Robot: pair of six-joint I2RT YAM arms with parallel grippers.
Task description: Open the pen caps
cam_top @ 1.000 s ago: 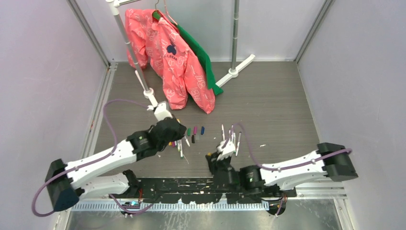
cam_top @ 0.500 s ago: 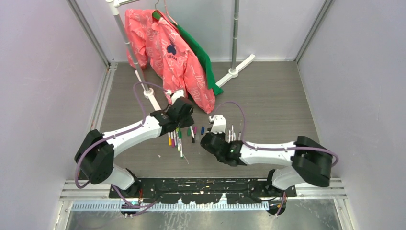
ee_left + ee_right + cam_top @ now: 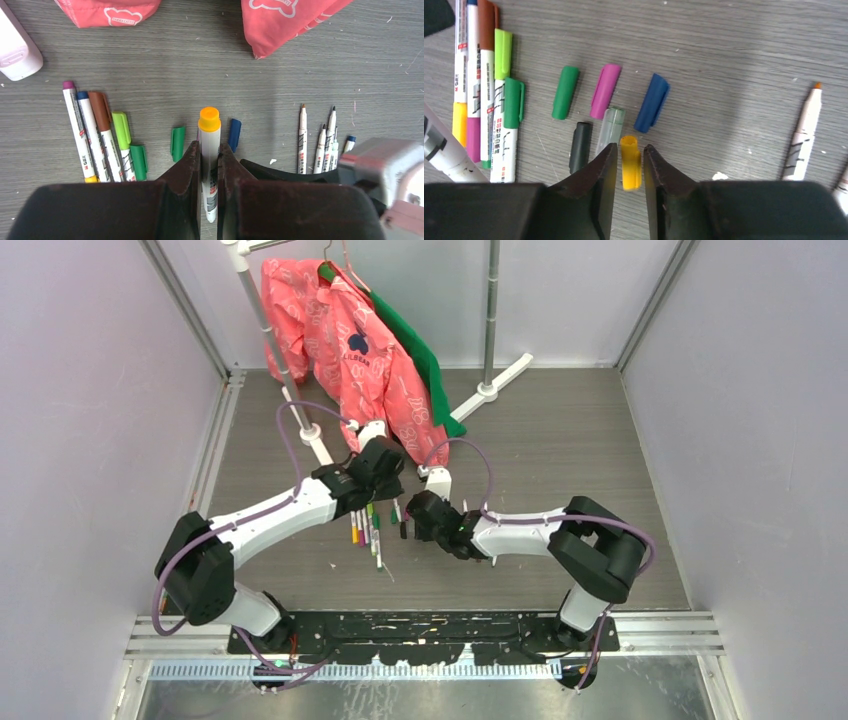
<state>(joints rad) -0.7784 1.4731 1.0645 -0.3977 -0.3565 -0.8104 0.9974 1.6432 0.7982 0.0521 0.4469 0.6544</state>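
The yellow cap is off the white pen, so the left gripper will next move this pen past the blue cap and down beside the uncapped white pens.
My left gripper is shut on a white pen barrel with an orange end, held above the grey table. My right gripper is opening around a loose yellow cap, low over the table. Just ahead of it lie loose caps: green, pink, blue, black and clear. Capped pens lie side by side to their left. In the top view both grippers meet over the pens, left and right.
Several uncapped white pens lie right of the caps. A pink jacket and a green garment hang from a white rack behind, with the jacket hem close to the left gripper. Grey walls close in both sides.
Both arms have reached forward from near the front edge. The right gripper has carried the yellow cap forward and down to the row of loose caps. The left gripper has brought the pen forward and down.
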